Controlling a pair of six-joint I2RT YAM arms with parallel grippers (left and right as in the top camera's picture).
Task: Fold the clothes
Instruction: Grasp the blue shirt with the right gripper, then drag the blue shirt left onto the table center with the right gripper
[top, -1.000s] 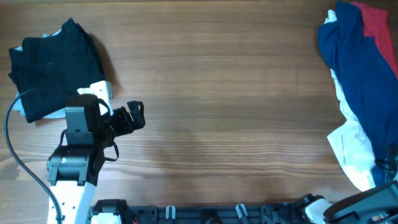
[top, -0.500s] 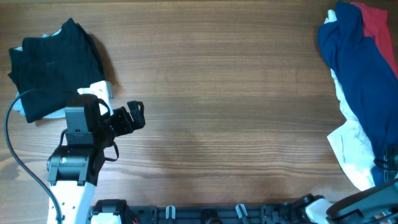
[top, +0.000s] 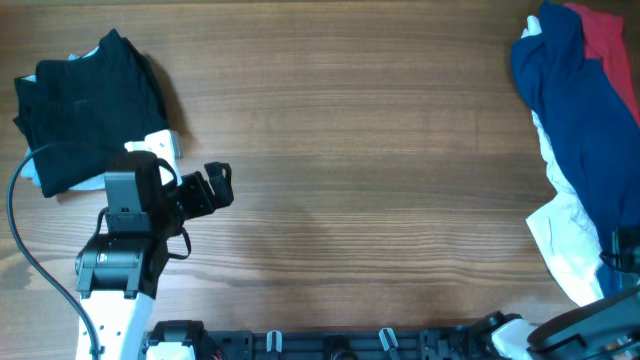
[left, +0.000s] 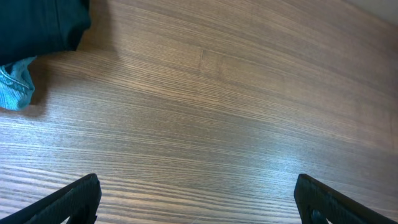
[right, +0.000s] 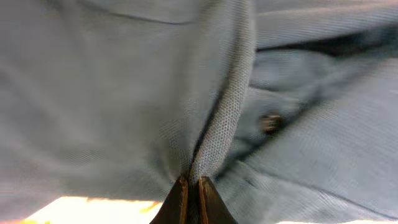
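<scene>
Next, my right gripper first carries the fold to the left in the overhead view to get over the wood, then opens, since the pile crowds the table edge.
The clothes lie in a pile at the table's right edge: a royal-blue shirt (top: 578, 130), a red garment (top: 606, 38) and a white one (top: 562, 243). My right gripper (top: 622, 255) shows only as a dark bit at that pile's lower end. In the right wrist view my right gripper (right: 191, 182) is shut on a raised fold of pale knit cloth (right: 225, 121) that has a small button (right: 270, 122). A folded black garment (top: 90, 105) lies far left. My left gripper (top: 215, 190) hovers near it, open wide, its fingers (left: 78, 198) over bare wood.
A pale-blue denim piece (left: 15, 87) pokes out under the black garment (left: 43, 25). The wooden table (top: 380, 150) stretches between the two heaps. The arm bases and a black rail (top: 330, 345) line the front edge.
In the overhead view the dark part of my right gripper at the right edge has shifted slightly against the pile. The left arm and the black garment have not moved.
</scene>
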